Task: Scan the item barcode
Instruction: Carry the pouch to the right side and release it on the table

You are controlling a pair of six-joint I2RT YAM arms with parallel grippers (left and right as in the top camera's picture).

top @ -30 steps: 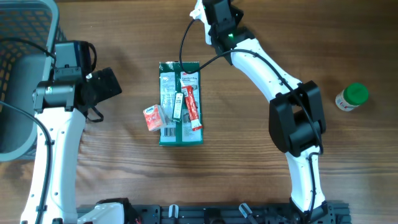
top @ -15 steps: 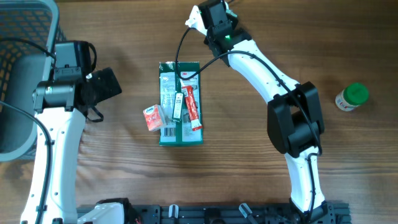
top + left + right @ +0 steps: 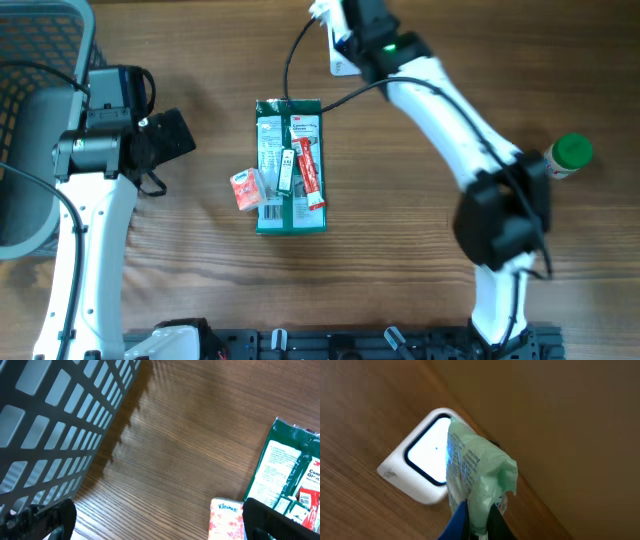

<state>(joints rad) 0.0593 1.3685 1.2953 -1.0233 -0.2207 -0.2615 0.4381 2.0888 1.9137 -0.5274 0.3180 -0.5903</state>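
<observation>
My right gripper swings to its right in the overhead view next, lowers the packet to bare wood between box and bottle below and releases it.
In the right wrist view my right gripper (image 3: 479, 521) is shut on a crumpled pale green packet (image 3: 475, 472). The packet hangs right in front of a white barcode scanner (image 3: 412, 477) with a glowing, dark-rimmed window, and covers the window's right edge. From overhead, that gripper (image 3: 345, 35) is at the table's far edge, top centre; the packet is hard to make out there. My left gripper (image 3: 170, 140) stays at the left, open and empty. Its dark fingertips (image 3: 47, 516) frame bare wood in the left wrist view.
A green box (image 3: 290, 200) lies mid-table with a red tube (image 3: 310, 165) and a green and white stick on top, and a Kleenex pack (image 3: 247, 188) against its left side. A green-capped bottle (image 3: 566, 156) stands far right. A grey basket (image 3: 40, 60) fills the left corner.
The right arm has swung its forearm to the right and carried the held packet along with it. The left arm has not moved.
</observation>
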